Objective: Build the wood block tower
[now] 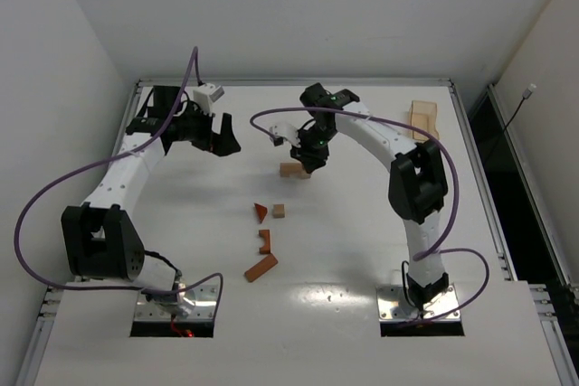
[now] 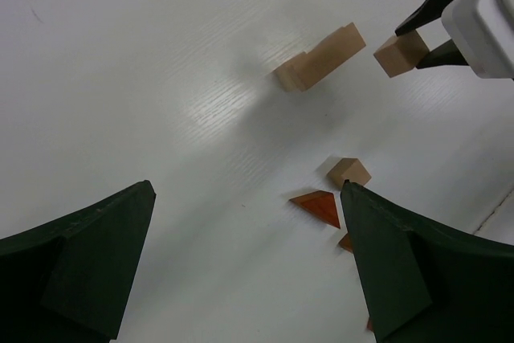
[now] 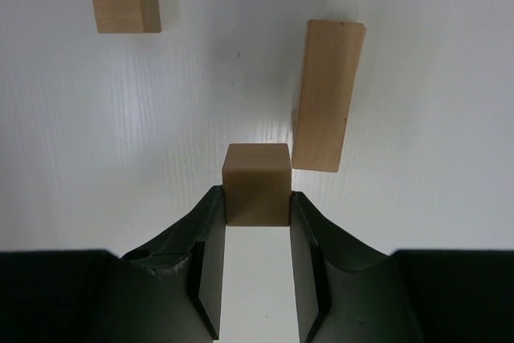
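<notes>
Next I need to move my right gripper outward and down to release the cube on the tan bar's nearest end (image 3: 320, 149), since that end lies outward and below my gripper.
My right gripper (image 1: 312, 158) is shut on a tan wooden cube (image 3: 257, 182) and holds it above the table, next to a tan bar (image 3: 328, 94). In the left wrist view the held cube (image 2: 400, 54) hangs right of the bar (image 2: 320, 58). A second tan cube (image 1: 279, 211) and a reddish triangle (image 1: 261, 212) lie mid-table. A reddish notched piece (image 1: 265, 241) and a reddish bar (image 1: 261, 268) lie nearer. My left gripper (image 1: 217, 137) is open and empty above bare table (image 2: 247, 190). A low stacked tower shows, the tan bar resting on another block.
A light-tan wooden tray (image 1: 422, 119) lies at the back right near the table's raised edge. The right arm (image 1: 398, 146) arches over the back middle. Purple cables loop beside both arms. White walls close in the table.
</notes>
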Robot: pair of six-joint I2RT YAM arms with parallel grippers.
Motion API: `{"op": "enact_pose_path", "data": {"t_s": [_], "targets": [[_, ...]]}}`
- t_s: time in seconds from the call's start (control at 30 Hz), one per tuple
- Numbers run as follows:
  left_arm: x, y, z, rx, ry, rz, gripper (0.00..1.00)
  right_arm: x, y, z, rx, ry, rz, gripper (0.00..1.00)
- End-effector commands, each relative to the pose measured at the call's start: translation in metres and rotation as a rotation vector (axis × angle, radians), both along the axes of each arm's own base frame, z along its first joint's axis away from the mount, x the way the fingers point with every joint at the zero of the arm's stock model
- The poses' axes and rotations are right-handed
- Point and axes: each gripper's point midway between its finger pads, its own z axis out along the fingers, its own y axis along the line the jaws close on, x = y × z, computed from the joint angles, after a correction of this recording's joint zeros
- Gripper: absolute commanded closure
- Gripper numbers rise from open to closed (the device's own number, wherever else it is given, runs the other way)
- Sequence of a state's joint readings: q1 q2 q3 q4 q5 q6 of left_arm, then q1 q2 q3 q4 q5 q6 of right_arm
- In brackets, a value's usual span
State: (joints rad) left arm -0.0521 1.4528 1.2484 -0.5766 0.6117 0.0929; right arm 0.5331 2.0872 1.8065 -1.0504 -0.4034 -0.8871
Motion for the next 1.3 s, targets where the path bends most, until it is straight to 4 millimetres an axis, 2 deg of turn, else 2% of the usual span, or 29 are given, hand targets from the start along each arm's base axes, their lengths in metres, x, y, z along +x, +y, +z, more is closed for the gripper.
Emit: {"op": "enact_pose_path", "data": {"t_s": [0.0,0.1,0.53,0.57,0.63,0.73,0.77,1.0,1.27], "targets": [[0.008,-0.007,0.016,-0.028,-0.048,-0.029,0.00,0.012,0.004,0.022,0.031,-0.047,0.009,1.00],[0.008,-0.007,0.015,-0.028,-0.047,-0.029,0.00,0.015,0.004,0.022,0.027,-0.056,-0.002,1.00],[0.008,-0.008,0.011,-0.039,-0.032,-0.030,0.00,0.023,-0.001,-0.003,-0.015,-0.022,-0.016,1.00],[0.008,-0.008,0.011,-0.039,-0.032,-0.030,0.00,0.027,0.002,0.000,-0.006,-0.039,-0.016,1.00],[0.008,-0.008,0.011,-0.039,-0.032,-0.030,0.00,0.029,0.003,-0.006,-0.010,-0.031,-0.016,1.00],[0.008,-0.008,0.011,-0.039,-0.032,-0.030,0.00,0.037,0.002,0.001,-0.001,-0.042,-0.033,1.00],[0.008,-0.008,0.011,-0.039,-0.032,-0.030,0.00,0.037,0.002,-0.004,-0.006,-0.033,-0.033,1.00],[0.008,-0.008,0.011,-0.039,-0.032,-0.030,0.00,0.039,0.003,-0.003,-0.006,-0.035,-0.033,0.99],[0.008,-0.008,0.011,-0.039,-0.032,-0.030,0.00,0.038,0.003,-0.015,-0.020,-0.011,-0.033,0.99]]}}
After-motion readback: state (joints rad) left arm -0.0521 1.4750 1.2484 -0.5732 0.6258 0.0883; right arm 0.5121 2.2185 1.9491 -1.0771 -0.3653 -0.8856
